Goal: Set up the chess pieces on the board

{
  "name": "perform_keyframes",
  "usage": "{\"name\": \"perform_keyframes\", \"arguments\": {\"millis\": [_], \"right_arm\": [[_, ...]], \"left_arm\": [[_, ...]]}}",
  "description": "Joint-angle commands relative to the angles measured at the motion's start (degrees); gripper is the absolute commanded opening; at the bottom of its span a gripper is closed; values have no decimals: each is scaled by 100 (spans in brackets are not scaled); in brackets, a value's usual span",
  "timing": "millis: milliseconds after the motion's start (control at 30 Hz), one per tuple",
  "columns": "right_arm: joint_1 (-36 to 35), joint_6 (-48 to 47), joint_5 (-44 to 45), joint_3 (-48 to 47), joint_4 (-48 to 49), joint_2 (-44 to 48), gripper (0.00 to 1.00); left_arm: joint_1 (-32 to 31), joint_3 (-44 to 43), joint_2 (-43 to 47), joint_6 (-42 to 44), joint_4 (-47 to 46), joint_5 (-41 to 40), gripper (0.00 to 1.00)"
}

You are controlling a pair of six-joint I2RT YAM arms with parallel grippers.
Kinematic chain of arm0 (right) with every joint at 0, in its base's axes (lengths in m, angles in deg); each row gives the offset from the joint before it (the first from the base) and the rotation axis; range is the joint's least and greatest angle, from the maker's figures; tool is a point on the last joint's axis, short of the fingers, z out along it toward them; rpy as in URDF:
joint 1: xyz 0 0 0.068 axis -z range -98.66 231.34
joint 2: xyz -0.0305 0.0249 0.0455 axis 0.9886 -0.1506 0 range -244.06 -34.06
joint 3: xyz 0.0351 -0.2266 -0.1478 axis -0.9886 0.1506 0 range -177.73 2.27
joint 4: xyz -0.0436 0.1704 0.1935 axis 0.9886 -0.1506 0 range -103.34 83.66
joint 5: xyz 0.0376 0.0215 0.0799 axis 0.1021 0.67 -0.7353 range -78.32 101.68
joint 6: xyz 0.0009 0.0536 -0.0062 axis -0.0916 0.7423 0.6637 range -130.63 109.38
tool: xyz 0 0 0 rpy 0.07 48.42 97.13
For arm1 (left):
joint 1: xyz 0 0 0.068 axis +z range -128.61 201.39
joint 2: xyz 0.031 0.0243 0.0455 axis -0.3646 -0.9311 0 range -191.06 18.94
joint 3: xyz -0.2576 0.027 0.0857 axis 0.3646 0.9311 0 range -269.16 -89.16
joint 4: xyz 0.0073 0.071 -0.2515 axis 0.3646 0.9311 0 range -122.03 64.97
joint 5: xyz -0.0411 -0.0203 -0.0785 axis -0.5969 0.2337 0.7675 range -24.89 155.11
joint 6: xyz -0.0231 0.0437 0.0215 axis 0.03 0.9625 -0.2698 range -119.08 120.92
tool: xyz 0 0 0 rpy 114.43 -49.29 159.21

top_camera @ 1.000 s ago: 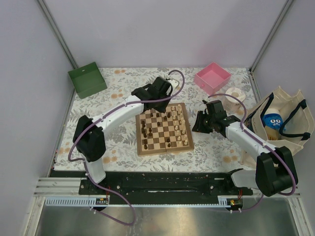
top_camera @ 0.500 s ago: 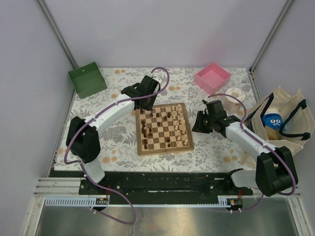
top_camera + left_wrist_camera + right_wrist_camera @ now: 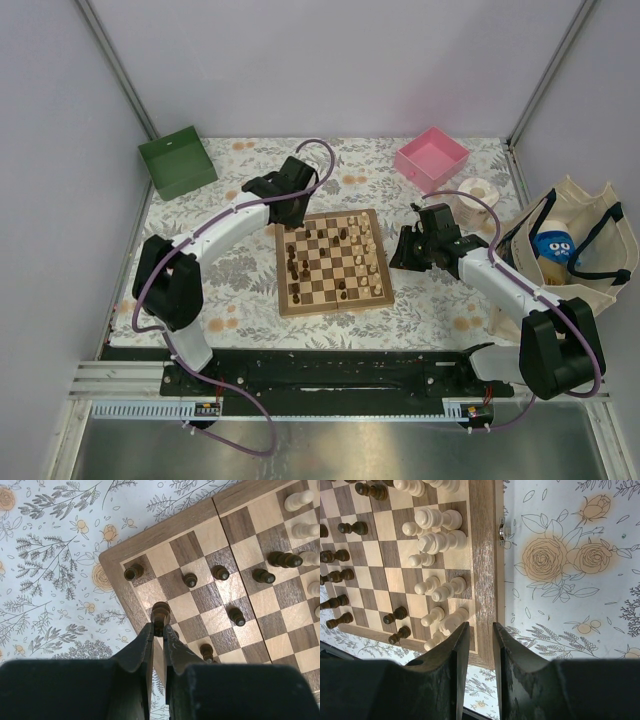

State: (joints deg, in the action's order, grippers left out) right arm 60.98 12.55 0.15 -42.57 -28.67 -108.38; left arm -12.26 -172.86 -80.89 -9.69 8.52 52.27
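Observation:
I will next lower the dark brown piece with my left gripper onto the cream square point(image 3: 290, 238) beside the corner piece and let it go, because that cream square is empty.
The chessboard point(image 3: 365, 295) lies mid-table with dark and cream pieces on it. My left gripper point(image 3: 283, 213) hovers over its far left corner; in the left wrist view my left gripper point(image 3: 158, 628) is shut on a dark brown piece point(image 3: 160, 612) above the board's left edge squares point(image 3: 131, 596). Other dark pieces point(image 3: 189, 580) stand nearby. My right gripper point(image 3: 408, 250) is beside the board's right edge; in the right wrist view my right gripper point(image 3: 479, 630) is open and empty over the board's border point(image 3: 482, 555), next to cream pieces point(image 3: 440, 542).
A green box point(image 3: 177, 161) stands at the back left and a pink box point(image 3: 431, 157) at the back right. A roll of white paper point(image 3: 478, 195) and a cloth bag point(image 3: 570, 250) holding a blue item lie at the right.
My left arm has swung left from the board's far middle to its far left corner. The right arm has not moved.

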Motion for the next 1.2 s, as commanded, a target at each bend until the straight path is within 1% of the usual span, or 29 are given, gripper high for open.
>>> {"name": "perform_keyframes", "arguments": {"millis": [0,233,600,933,1167], "right_arm": [[-38,46,-69,-297,53,85,34],[-38,90,-51,-455,-96,164,34],[-47,117,-78,-412,-123,445,37],[-38,134,-95,-473,-123,375,37],[-29,143,-113,-473,-123,357,37]], "left_arm": [[122,134,104,-169,-328,80,0],[271,144,-159,-196,-417,221,0],[403,161,-581,-222,-531,264,0],[420,258,-801,-275,-733,291,0],[429,231,-906,-319,-707,282,0]]}}
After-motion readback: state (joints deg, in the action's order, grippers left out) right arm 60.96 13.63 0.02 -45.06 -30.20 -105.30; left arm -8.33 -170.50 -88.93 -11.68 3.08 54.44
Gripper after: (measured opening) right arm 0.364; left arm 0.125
